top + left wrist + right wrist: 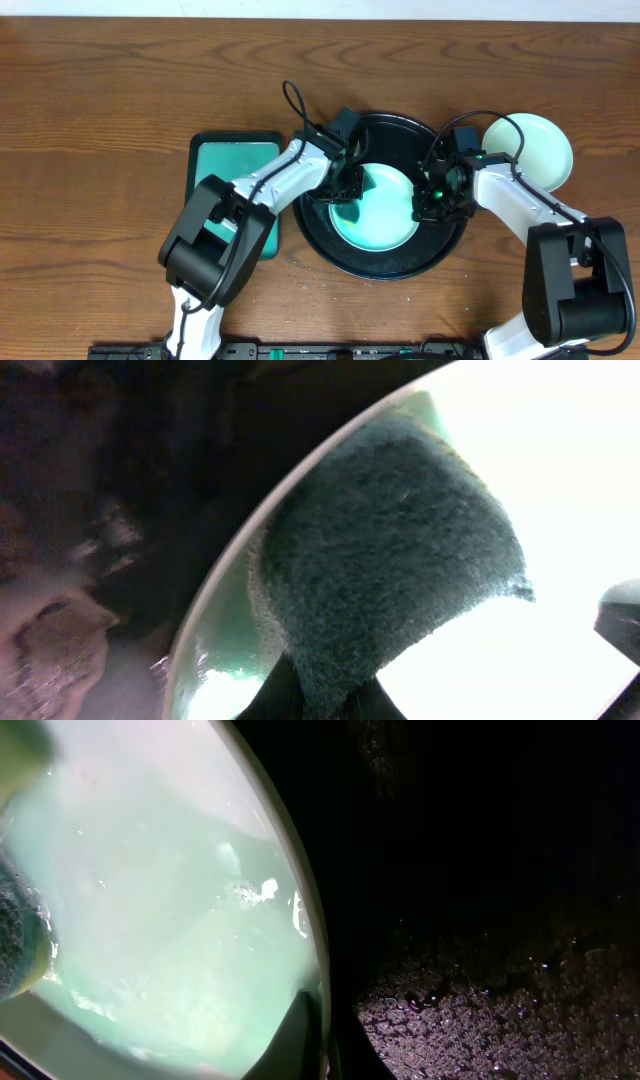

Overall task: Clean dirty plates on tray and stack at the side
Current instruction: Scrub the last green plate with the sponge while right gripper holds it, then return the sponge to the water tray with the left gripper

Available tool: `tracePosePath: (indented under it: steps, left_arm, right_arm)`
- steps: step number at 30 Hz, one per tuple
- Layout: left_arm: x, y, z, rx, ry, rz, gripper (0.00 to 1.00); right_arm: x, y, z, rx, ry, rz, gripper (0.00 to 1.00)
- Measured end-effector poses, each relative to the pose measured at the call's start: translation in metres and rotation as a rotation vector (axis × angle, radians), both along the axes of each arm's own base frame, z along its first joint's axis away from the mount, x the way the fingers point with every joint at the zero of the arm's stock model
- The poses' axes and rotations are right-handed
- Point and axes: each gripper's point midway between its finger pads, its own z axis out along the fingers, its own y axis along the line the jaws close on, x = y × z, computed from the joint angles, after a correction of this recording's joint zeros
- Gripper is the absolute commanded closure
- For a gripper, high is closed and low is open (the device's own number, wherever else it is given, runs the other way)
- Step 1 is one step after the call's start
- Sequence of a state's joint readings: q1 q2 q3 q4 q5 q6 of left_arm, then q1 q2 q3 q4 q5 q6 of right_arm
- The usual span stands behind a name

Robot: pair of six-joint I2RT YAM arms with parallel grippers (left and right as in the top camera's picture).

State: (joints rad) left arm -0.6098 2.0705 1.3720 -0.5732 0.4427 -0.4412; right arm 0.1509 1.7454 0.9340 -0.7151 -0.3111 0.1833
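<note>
My left gripper rises off the plate next, crosses past the tray's rim and lowers over the teal container (240, 160). It releases the sponge there, since the container's bottom is empty.
The black tray (345, 255) sits mid-table. In it lies a pale-mint plate (390, 215) with teal smears. My left gripper (347, 190) is shut on a dark sponge (390, 550) and presses it on the plate's left part (570, 470), just inside the rim. My right gripper (432, 200) is shut on the plate's right rim, one finger inside and one outside (325, 1045). The wet plate surface (150, 900) fills the left of the right wrist view. A second, clean-looking plate (535, 150) lies on the table right of the tray. A third plate is not in view.
A teal rectangular container with a black rim (230, 160) stands left of the tray, partly under my left arm. The tray floor (480, 1020) is wet and speckled beside the plate. Bare wooden table lies all round.
</note>
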Motion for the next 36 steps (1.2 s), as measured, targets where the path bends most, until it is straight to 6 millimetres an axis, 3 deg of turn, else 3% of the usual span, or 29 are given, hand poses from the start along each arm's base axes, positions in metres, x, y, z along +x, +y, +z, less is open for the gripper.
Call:
tracePosePath:
  steps: [6, 12, 16, 20, 25, 28, 36]
  left_arm:
    - [-0.005, -0.041, 0.003, -0.189, 0.038, -0.068, 0.92]
    - [-0.032, -0.073, 0.004, -0.254, 0.071, -0.16, 0.92]
    - [-0.047, -0.077, 0.003, -0.244, 0.105, -0.188, 0.93]
    - [-0.051, -0.067, 0.001, -0.178, 0.141, -0.163, 0.93]
    - [-0.059, -0.025, 0.003, 0.03, 0.176, -0.07, 0.93]
    - [-0.048, 0.013, 0.012, 0.16, 0.129, 0.008, 0.93]
    - [0.0, 0.155, 0.077, 0.525, -0.126, 0.266, 0.93]
  right_arm:
    - [0.001, -0.001, 0.0, -0.005, -0.002, -0.001, 0.99]
    - [0.001, -0.001, 0.0, -0.006, -0.002, 0.0, 0.99]
    - [0.001, -0.001, 0.0, -0.006, -0.002, 0.0, 0.99]
    - [0.0, -0.001, 0.0, -0.006, -0.002, 0.0, 0.99]
    - [0.001, -0.001, 0.0, -0.006, -0.002, 0.0, 0.99]
    - [0.001, -0.001, 0.0, -0.005, -0.002, 0.0, 0.99]
    - [0.001, -0.001, 0.0, -0.006, -0.003, 0.0, 0.99]
